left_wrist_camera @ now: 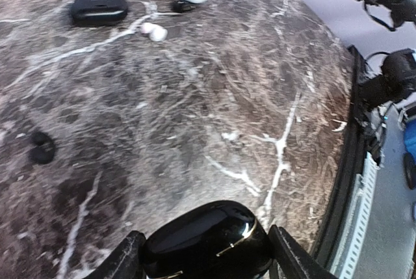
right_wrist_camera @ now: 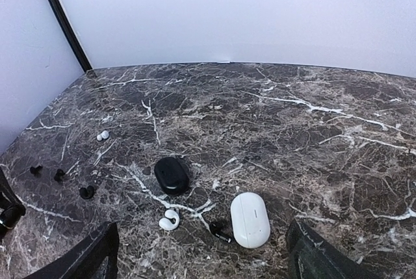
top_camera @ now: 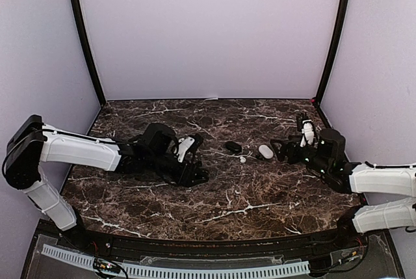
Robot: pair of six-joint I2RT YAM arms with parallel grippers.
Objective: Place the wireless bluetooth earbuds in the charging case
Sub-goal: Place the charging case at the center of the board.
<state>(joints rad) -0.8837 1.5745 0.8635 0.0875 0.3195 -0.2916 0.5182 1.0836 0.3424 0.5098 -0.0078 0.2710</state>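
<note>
My left gripper holds the black oval charging case and will move down toward the bare marble patch (top_camera: 205,189) just below it, then release it there, clear of the buds.
My left gripper (left_wrist_camera: 208,265) is shut on a glossy black oval charging case (left_wrist_camera: 207,240) with a gold seam, low over the table; in the top view it is left of centre (top_camera: 193,173). My right gripper (right_wrist_camera: 201,259) is open and empty, its fingers (right_wrist_camera: 88,256) wide apart just short of a white case (right_wrist_camera: 250,219). A white earbud (right_wrist_camera: 169,219) and a black earbud (right_wrist_camera: 220,230) lie next to that white case. A matte black case (right_wrist_camera: 172,175) sits behind them. Three more black buds (right_wrist_camera: 58,175) and a small white one (right_wrist_camera: 103,135) lie to the left.
The dark marble table (top_camera: 260,201) is enclosed by pale walls with black corner posts (top_camera: 84,38). The black front edge with a white cable strip (top_camera: 195,269) runs along the near side. In the left wrist view, one black clip-shaped bud lies left of my gripper.
</note>
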